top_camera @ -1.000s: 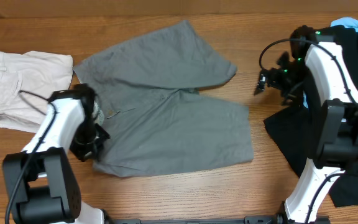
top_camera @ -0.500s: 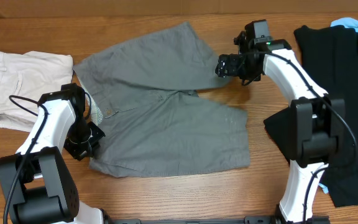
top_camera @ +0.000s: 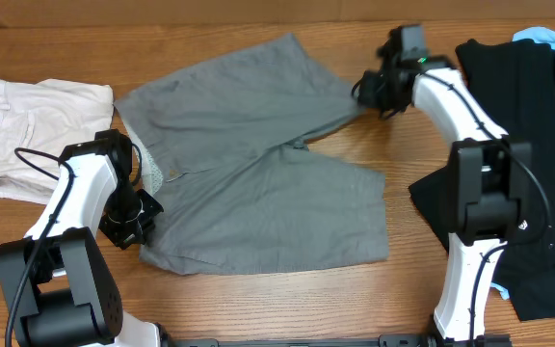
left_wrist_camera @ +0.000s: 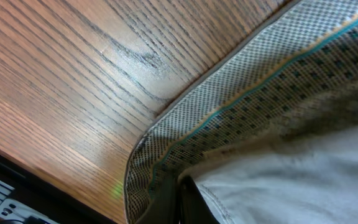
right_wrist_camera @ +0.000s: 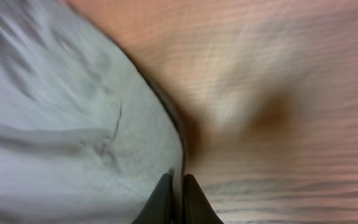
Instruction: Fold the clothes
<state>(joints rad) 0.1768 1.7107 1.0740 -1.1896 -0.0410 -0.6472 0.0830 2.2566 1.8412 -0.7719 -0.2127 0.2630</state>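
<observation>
I need to keep my left gripper low and nearly still at the waistband's near corner (top_camera: pixel 155 249) (left_wrist_camera: pixel 165 169), then open it to release, because the near leg lies spread on the tabletop.
Grey shorts (top_camera: pixel 258 173) lie spread flat in the middle of the table, one leg pointing to the far right and the other to the near right. My left gripper (top_camera: pixel 128 220) is shut on the waistband's near corner. In the left wrist view the speckled waistband lining (left_wrist_camera: pixel 260 87) runs into the closed left gripper (left_wrist_camera: pixel 180 190). My right gripper (top_camera: pixel 366 93) is shut on the hem corner of the far leg. The right wrist view shows the right gripper (right_wrist_camera: pixel 177 183) pinching the grey cloth edge (right_wrist_camera: pixel 104 137) over the wood.
Cream-white shorts (top_camera: pixel 37 135) lie folded at the far left. Black garments (top_camera: pixel 533 154) cover the right side of the table, with a light blue cloth (top_camera: pixel 550 37) peeking out at the far right corner. Bare wood (top_camera: pixel 403 280) shows in front of the grey shorts.
My right gripper came in from the right to the far leg's hem corner and shut on it. The left gripper has kept its hold on the waistband, shifting only a little.
</observation>
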